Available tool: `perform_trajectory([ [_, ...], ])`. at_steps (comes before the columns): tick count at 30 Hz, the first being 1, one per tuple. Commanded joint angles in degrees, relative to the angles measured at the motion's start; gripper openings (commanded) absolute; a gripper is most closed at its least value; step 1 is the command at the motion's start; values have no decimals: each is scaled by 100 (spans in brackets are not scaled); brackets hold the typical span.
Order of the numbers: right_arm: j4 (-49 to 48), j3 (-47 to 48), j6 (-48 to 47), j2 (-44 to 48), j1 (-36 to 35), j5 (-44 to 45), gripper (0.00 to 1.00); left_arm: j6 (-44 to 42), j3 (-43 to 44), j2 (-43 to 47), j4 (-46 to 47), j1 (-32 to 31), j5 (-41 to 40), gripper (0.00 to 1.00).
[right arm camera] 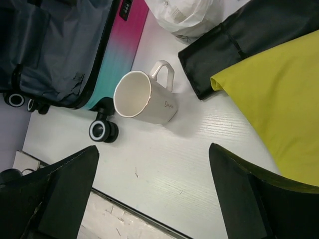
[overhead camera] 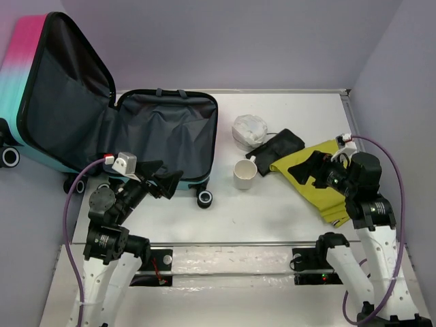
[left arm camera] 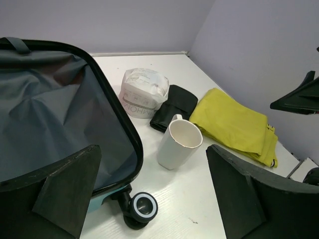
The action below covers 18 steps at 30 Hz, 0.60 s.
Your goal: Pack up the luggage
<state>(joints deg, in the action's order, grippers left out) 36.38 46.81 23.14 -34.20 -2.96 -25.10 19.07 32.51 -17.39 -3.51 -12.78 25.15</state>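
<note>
The right gripper moves toward the white mug below it next, left in the top view and down onto the mug's rim [overhead camera: 255,169] [right arm camera: 147,103] beside its handle.
The luggage [overhead camera: 170,129] lies open at the left of the table, empty, showing dark grey lining. Its pink-to-teal lid [overhead camera: 61,102] stands up against the left wall. My left gripper [overhead camera: 169,176] is open and empty above the case's near right corner, by a black wheel [left arm camera: 144,206]. My right gripper [overhead camera: 306,169] is open and empty over the left edge of a folded yellow garment [overhead camera: 320,184]. A white mug [overhead camera: 244,174] stands between the two grippers. It also shows in the left wrist view [left arm camera: 178,142] and the right wrist view [right arm camera: 144,99].
A white crumpled bag [overhead camera: 251,129] and a black pouch [overhead camera: 279,150] lie behind the mug, right of the case. A purple wall closes the back and both sides. A metal rail [overhead camera: 231,243] runs along the table's near edge.
</note>
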Motion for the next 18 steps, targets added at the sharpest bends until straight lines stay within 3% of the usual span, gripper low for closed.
perform_trajectory([
  [1,-456,189,59,-271,41,-582,98,-70,185,-11,87,-23,272,99],
  [4,-649,154,147,-561,-151,-496,98,-44,150,7,105,-23,280,99],
  [6,-825,118,252,-798,-642,-312,98,-26,133,-10,113,-23,289,99],
  [8,-922,162,279,-992,-1204,310,98,0,124,-37,140,-23,307,99],
  [9,-931,206,279,-1245,-1825,626,98,9,115,-54,140,-23,289,99],
  [12,-878,452,131,-1851,-2558,1594,98,27,106,-98,140,-23,263,99],
  [18,-940,812,-160,-2688,-2841,2281,91,44,97,-124,149,-23,271,99],
])
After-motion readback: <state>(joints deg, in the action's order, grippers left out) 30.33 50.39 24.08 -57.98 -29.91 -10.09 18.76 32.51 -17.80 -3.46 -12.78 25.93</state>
